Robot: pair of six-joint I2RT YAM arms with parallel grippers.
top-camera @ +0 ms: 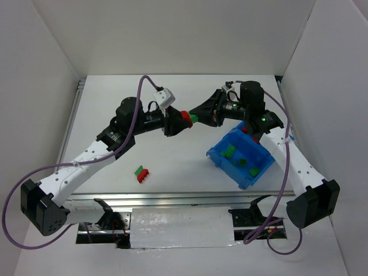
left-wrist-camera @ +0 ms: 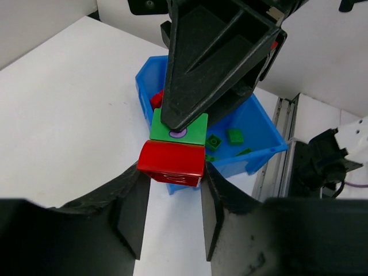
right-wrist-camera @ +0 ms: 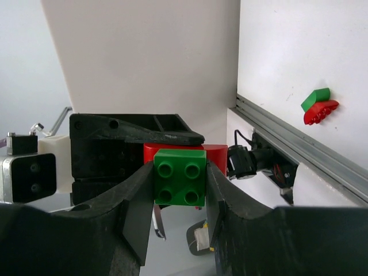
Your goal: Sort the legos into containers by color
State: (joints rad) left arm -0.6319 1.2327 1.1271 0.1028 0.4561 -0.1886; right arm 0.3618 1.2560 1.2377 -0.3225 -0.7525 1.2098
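Note:
My right gripper should next pull off the red brick, then go back and down over the blue bin's near section to release, as green bricks lie in it.
My left gripper is shut on a red brick, held in the air mid-table. My right gripper meets it nose to nose and is shut on a green brick that is stuck to the red one. The green brick also shows in the left wrist view and the top view. The blue bin lies at the right under the right arm, with several green bricks in its near compartment and a red one in the far one. A joined green-and-red pair lies on the table at the front left.
White walls close in the table on the left, back and right. A metal rail runs along the near edge. The left arm's purple cable loops above the table.

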